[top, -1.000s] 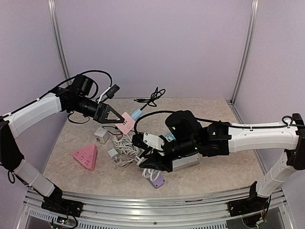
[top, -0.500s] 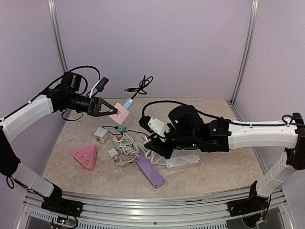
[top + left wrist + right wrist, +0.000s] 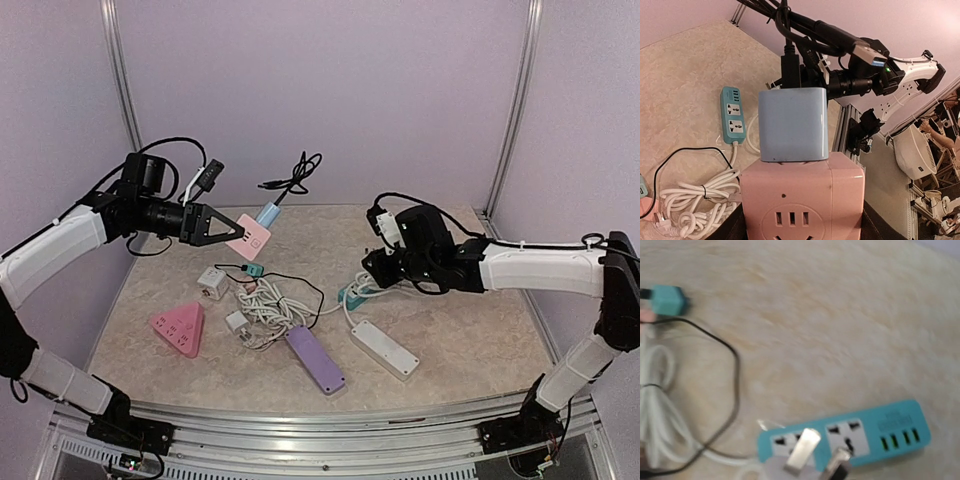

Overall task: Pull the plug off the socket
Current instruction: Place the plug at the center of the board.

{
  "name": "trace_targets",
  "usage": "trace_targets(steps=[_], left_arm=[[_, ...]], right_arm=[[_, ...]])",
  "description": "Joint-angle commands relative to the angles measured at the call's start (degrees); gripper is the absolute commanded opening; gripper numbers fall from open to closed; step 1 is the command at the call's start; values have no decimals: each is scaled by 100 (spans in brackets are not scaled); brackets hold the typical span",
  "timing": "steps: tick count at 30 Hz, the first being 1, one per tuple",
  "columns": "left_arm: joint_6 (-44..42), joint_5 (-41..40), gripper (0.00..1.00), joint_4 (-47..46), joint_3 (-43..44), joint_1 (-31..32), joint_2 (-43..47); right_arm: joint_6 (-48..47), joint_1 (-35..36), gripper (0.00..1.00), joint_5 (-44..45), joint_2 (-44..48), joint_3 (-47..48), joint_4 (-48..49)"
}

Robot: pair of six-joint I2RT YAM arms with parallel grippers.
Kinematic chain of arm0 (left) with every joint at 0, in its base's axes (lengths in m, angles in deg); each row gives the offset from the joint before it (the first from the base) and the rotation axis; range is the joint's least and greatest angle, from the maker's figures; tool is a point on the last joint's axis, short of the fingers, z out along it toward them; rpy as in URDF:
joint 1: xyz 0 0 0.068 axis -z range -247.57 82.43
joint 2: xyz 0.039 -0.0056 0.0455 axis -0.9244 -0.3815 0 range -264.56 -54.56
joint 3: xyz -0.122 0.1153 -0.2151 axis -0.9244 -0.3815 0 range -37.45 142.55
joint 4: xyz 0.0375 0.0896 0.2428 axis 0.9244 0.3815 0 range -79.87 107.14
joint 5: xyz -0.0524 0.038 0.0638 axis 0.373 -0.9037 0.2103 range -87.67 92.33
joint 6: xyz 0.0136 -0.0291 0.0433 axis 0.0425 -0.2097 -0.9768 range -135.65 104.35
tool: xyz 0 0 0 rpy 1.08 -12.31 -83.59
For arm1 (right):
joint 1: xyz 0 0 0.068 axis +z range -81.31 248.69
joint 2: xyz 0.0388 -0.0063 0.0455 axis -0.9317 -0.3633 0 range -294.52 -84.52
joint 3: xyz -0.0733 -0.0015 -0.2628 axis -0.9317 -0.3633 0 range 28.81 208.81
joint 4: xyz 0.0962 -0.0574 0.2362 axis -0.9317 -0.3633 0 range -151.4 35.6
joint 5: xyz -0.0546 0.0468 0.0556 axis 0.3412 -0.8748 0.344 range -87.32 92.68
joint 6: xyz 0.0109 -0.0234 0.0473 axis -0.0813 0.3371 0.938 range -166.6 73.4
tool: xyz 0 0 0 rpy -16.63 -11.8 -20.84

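Observation:
I will next lower my right gripper to the teal power strip below it and let go of the white plug [image 3: 775, 467], since the white plug's bare pins are clear of the power strip's outlets.
My left gripper [image 3: 222, 228] is shut on a pink cube socket [image 3: 802, 200], held in the air at the left. A light blue plug [image 3: 793, 124] sits plugged into the cube's far face, and a black cable [image 3: 790, 62] rises from it. In the top view the cube [image 3: 252, 238] and blue plug [image 3: 268, 214] hang above the table. My right gripper [image 3: 374, 258] hovers right of centre, over a teal power strip [image 3: 850, 432]. A white plug [image 3: 775, 467] with bare metal prongs [image 3: 802, 447] sticks out from it. Its fingers are hidden.
A white power strip [image 3: 385, 348], a purple strip [image 3: 316, 360], a pink triangular socket [image 3: 180, 328], a white cube socket [image 3: 212, 282] and coiled white cords [image 3: 265, 305] lie on the table. The teal strip [image 3: 352, 293] lies near the centre.
My right arm swung from the middle of the table back and to the right, uncovering the purple and white strips. My left arm drew the pink cube slightly up and left.

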Motion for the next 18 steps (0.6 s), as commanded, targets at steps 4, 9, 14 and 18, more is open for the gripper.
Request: trace_targets(steps=[4,9,14,18], left_arm=[[-106,-44,0,-83,-74,96,366],[-176,-346,0,-51,-92,224,434],[-257,-957,0,-46,-182,504,623],[-381,-975,0,-89,-220,551,667]], right_arm=[[740,-412,1,-492,-414,-407,653],[893,-492,12,-322,-679,-459,624],[937,-507,40,-345,-726,-574,776],[965,-562,64,-548,-518,-754,1059]])
